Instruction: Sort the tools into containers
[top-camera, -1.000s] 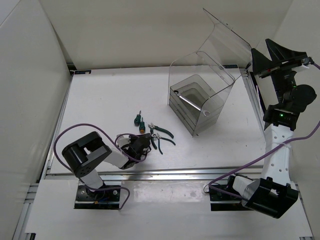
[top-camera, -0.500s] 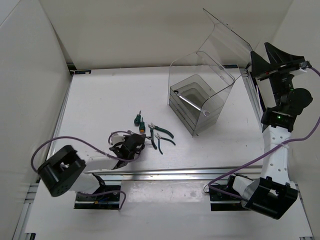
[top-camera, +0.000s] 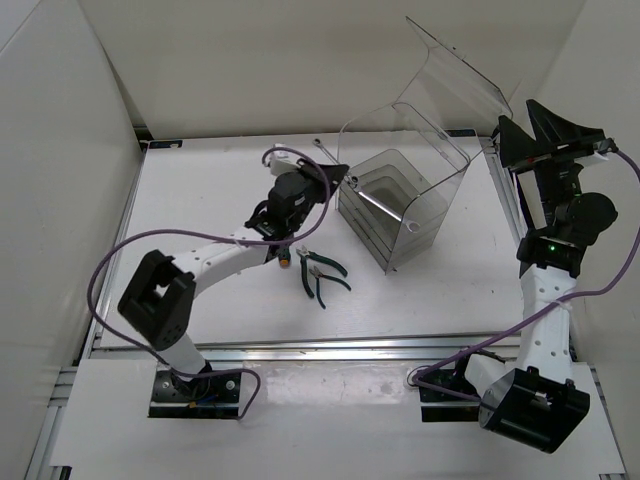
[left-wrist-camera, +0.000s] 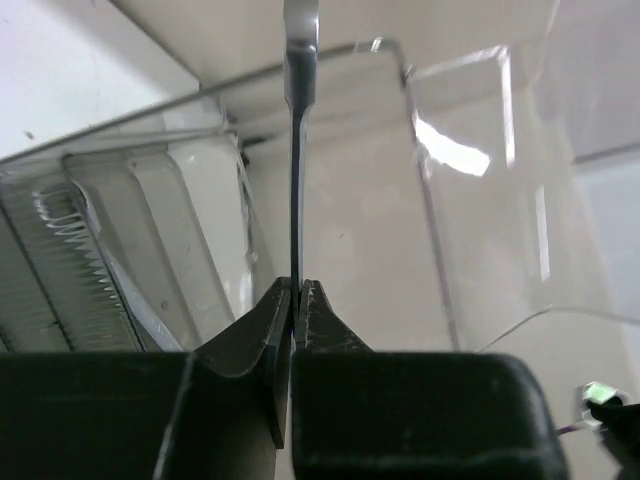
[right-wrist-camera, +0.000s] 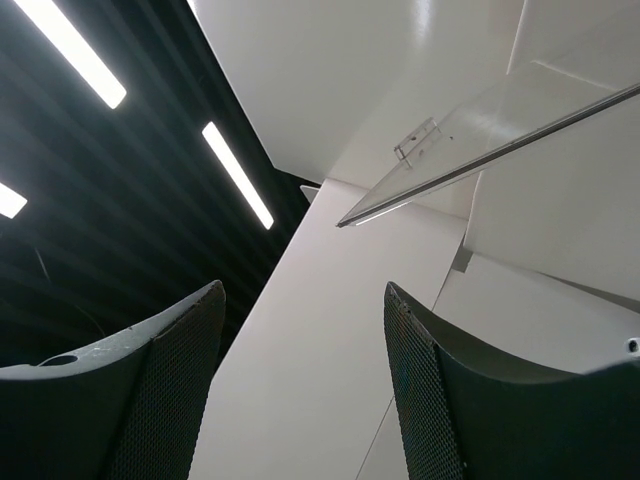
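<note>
My left gripper goes to the right in the top view, over the bin's open interior (top-camera: 394, 190) (left-wrist-camera: 165, 235), next. It releases the silver wrench there, since another wrench lies there.
My left gripper (top-camera: 337, 176) is shut on a silver wrench (top-camera: 321, 149) and holds it in the air at the left wall of the tall clear bin (top-camera: 405, 160). In the left wrist view the wrench (left-wrist-camera: 296, 150) rises straight from the closed jaws of my left gripper (left-wrist-camera: 296, 287), with the bin's stepped compartments (left-wrist-camera: 120, 230) to the left. A second silver wrench (top-camera: 381, 206) lies inside the bin. Two dark-green-handled pliers (top-camera: 324, 267) lie on the table. An orange-handled screwdriver (top-camera: 284, 258) peeks from under my left arm; the green one is hidden. My right gripper (top-camera: 526, 124) is open and empty, raised beside the bin's lid (right-wrist-camera: 480, 160).
The bin's rounded lid (top-camera: 455, 70) stands open toward the back right. White walls close in the table at left, back and right. A metal rail (top-camera: 330, 348) runs along the table's near edge.
My left arm has swung from the near table by the pliers up and back to the bin's left side, carrying the wrench. My right arm has barely shifted.
</note>
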